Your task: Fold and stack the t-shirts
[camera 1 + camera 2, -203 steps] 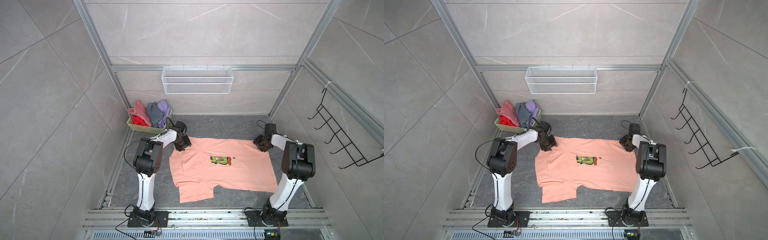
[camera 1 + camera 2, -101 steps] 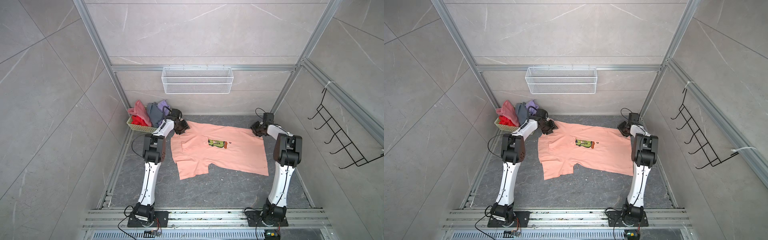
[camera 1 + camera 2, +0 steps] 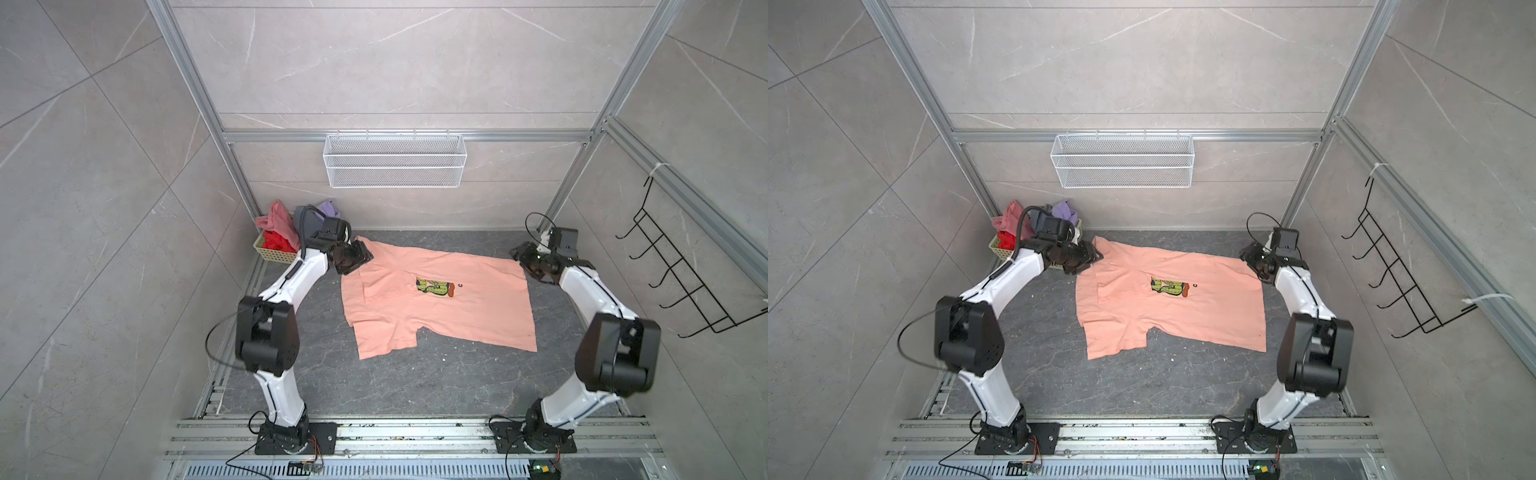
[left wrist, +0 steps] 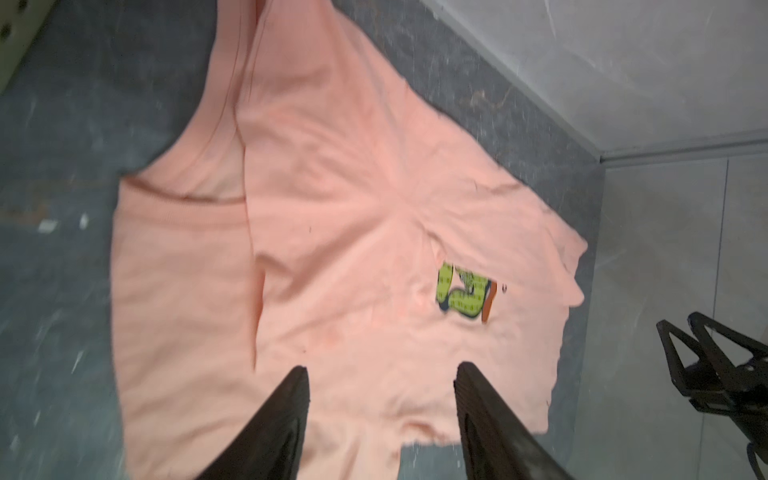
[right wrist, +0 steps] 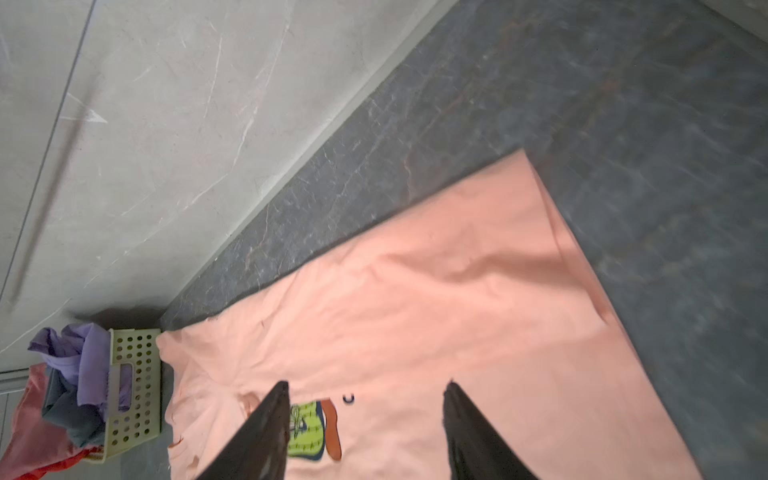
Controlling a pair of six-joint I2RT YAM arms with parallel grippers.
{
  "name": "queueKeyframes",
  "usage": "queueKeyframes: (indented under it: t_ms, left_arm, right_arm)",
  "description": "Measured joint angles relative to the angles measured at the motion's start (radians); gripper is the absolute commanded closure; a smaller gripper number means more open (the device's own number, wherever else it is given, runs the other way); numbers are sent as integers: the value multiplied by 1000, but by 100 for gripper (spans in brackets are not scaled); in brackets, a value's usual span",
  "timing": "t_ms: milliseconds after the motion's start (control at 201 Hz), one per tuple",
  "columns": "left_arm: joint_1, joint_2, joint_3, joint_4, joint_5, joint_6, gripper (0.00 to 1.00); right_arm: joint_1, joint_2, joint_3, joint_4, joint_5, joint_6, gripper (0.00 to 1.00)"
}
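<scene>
I'll move my left gripper back toward the rails, down onto the sleeve's near corner [image 3: 362, 354] beside bare floor.
A peach-orange t-shirt [image 3: 457, 316] [image 3: 1204, 316] with a green-yellow chest graphic [image 3: 434, 286] lies spread on the dark floor, one sleeve pointing to the front. Over its far left corner hovers my left gripper [image 3: 361, 255] [image 4: 382, 370], open and holding nothing. My right gripper [image 3: 519, 253] [image 5: 365, 384] is open too, just above the far right corner, and the cloth [image 5: 457, 311] lies loose below its fingers. Dusty pink [image 3: 278, 216], red [image 3: 276, 241], grey [image 3: 305, 220] and lavender [image 3: 328, 206] t-shirts are bunched in the basket [image 3: 272, 254] at the back left.
A white wire basket [image 3: 395, 166] hangs on the back wall. A black hook rack [image 3: 685, 282] sticks out from the right wall. Aluminium rails [image 3: 395, 432] with both arm bases run along the front. Bare floor lies between the shirt and the rails.
Both arms dragged the peach shirt toward the back wall, then let go of its far corners. Both grippers have opened and the arms have bent back and lifted.
</scene>
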Motion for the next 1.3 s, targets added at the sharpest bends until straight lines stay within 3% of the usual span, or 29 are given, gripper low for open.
queueKeyframes:
  t_ms: [234,448,667,851,1030,1299]
  left_arm:
    - [-87,-264,-439,-90,-68,-74,43]
    - [-153,-386,-671,-129,-71,-202,44]
    - [-170,-366,-712,-77,-47,-271,46]
    - [-173,-303,-713,-17,-16,-301,55]
    - [-195,-244,-713,3,-2,-318,58]
    - [-205,-191,-694,51,37,-334,88]
  right_arm:
    - [-2,-296,-245,-221,138,7,18]
    - [-59,-426,-396,-329,177,37,17]
    - [-133,-434,-470,-372,161,63,17]
    - [-187,-429,-495,-410,140,63,17]
    - [-257,-435,-528,-436,117,61,17]
    - [-287,-365,-594,-340,52,67,22]
